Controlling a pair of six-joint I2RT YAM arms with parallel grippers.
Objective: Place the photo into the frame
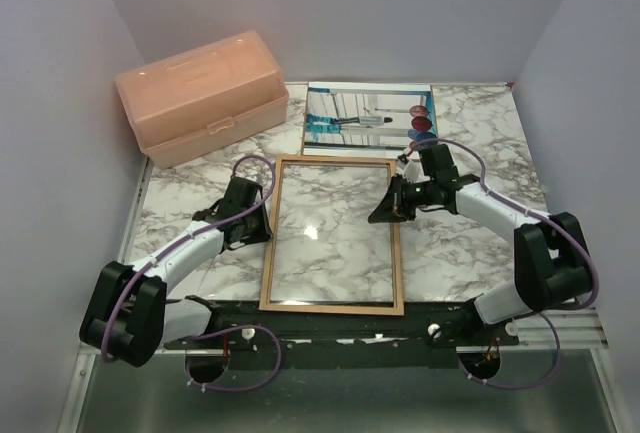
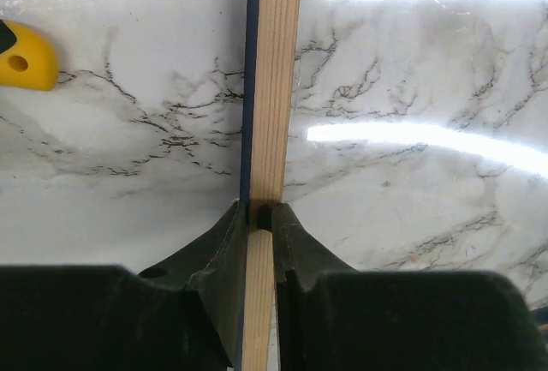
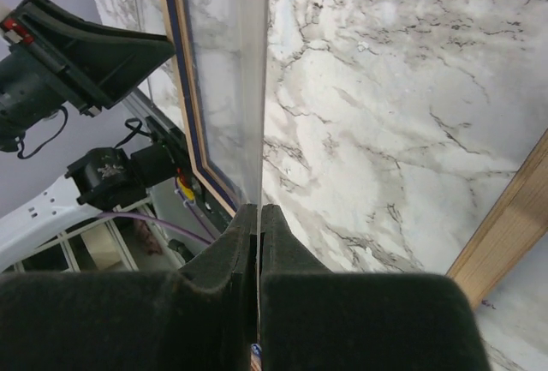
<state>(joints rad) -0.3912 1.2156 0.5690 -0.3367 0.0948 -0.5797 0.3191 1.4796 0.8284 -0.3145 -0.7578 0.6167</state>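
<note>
The pane (image 3: 231, 88) goes down toward the inner edge of the frame's bar (image 3: 486, 224) beside it next. My right gripper then releases it, as its held edge still stands above the frame.
The frame (image 1: 331, 305) lies flat mid-table with its light wood face up, and marble shows through its middle. My left gripper (image 1: 262, 218) is shut on its left rail. In the left wrist view the wood rail (image 2: 278, 88), with a navy strip beside it, runs between the fingers of the left gripper (image 2: 261, 212). My right gripper (image 1: 378, 215) hangs just inside the right rail. It is shut (image 3: 259, 212) on a thin clear pane (image 3: 231, 88) seen edge-on. The photo (image 1: 360, 118) lies behind the frame, its balloon corner beside the right wrist.
A peach plastic box (image 1: 205, 93) stands at the back left. Grey walls close in the table on three sides. A dark rail (image 1: 350, 325) with the arm bases runs along the near edge. A small yellow piece (image 2: 26, 58) shows left of the frame rail.
</note>
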